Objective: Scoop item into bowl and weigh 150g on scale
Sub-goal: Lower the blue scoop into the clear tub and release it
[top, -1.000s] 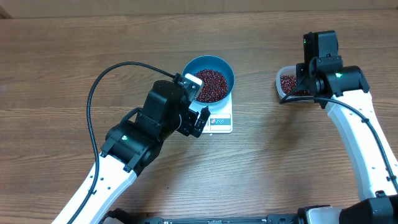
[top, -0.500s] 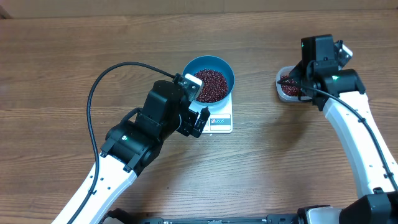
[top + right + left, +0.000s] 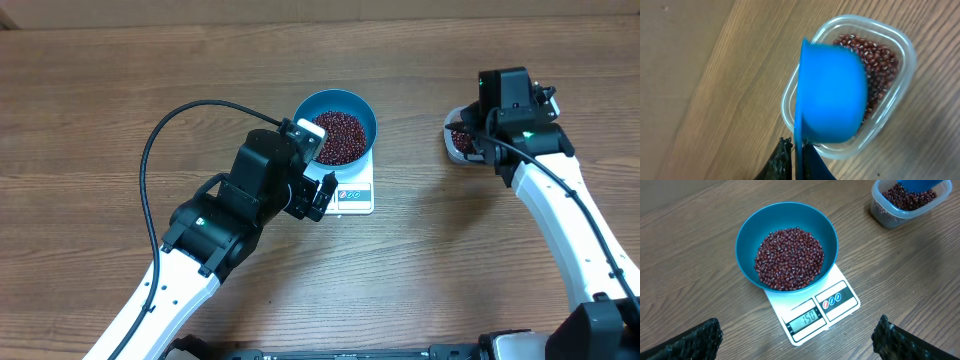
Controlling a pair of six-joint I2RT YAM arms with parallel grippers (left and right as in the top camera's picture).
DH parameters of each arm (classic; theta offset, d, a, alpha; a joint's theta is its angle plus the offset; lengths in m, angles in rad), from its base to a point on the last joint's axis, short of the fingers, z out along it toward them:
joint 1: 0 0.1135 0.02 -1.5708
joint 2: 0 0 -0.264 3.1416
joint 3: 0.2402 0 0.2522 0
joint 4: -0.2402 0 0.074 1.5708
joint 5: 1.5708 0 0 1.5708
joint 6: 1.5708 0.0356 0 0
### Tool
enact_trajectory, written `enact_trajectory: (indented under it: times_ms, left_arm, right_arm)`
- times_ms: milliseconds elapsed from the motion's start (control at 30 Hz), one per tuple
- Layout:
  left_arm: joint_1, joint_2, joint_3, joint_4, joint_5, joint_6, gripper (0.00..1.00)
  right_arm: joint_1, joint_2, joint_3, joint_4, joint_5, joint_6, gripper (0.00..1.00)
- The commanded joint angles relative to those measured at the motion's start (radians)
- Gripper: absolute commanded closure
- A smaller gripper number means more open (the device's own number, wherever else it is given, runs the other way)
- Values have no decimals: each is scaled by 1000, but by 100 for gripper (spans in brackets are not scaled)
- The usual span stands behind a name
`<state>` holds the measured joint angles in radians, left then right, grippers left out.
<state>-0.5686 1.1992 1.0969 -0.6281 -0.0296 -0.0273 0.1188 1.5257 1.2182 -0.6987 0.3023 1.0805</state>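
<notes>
The scale shows the wanted weight, so my right gripper should next lower the scoop toward the beans in the clear tub (image 3: 455,135) and let go of the scoop's handle.
The deep blue bowl (image 3: 338,125) (image 3: 786,245) stands on the white scale (image 3: 355,195) (image 3: 825,307) and holds a heap of dark red beans (image 3: 789,258). The scale's display reads 150. My left gripper (image 3: 316,163) (image 3: 797,340) hovers just in front of the scale, open, with nothing between its fingers. My right gripper (image 3: 478,130) (image 3: 800,150) is shut on the handle of a small blue scoop (image 3: 832,97). The scoop is turned on its side over the clear tub (image 3: 455,135) (image 3: 890,107), which holds more beans (image 3: 880,55).
The tub (image 3: 890,215) sits at the table's far right, well apart from the scale. Bare wooden tabletop (image 3: 120,90) surrounds both. A black cable (image 3: 160,135) loops from the left arm over the table.
The right wrist has turned and shifted slightly to the front and left over the tub, tipping the scoop. The left arm, bowl and scale have not moved.
</notes>
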Motion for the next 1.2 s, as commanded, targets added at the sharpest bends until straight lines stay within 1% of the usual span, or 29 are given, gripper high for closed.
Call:
enact_trajectory:
  times_ms: [0,233,267,300,367,433,533,567,767,967,1067,1167]
  left_arm:
    - [3,2,26,0,3,-2,0]
    - [4,2,26,0,3,-2,0]
    - [4,2,26,0,3,-2,1]
    - [4,2,26,0,3,-2,0]
    - [4,2,26,-1,3,-2,0]
    - [3,2,26,-1,3,-2,0]
    - [3,2,26,0,2,-2,1]
    - [3,2,26,-1,0,-2,0]
    - [3,2,26,-2,0,-2,0]
    - [3,2,26,-1,0,-2,1]
    - [3,2,26,-1,0,-3,0]
    - [3,2,26,-1,0,-3,1]
  right_arm:
    - [3,33,-24,18,6,24,92]
    - [3,48,-27,39,14,46,93]
    - [3,48,-27,41,14,46,92]
    - [3,48,-27,42,14,46,88]
    - [3,48,-27,39,14,45,69]
    - [3,48,-27,35,18,38,34]
    - [3,48,-27,35,21,37,2]
    - [3,47,-27,35,21,37,0]
    - [3,39,-26,3,17,-38,0]
    - [3,-14,-25,-23,16,-136,0]
    - [3,-56,-25,-21,-10,-208,0]
    - [3,-107,-24,-21,-65,-331,0]
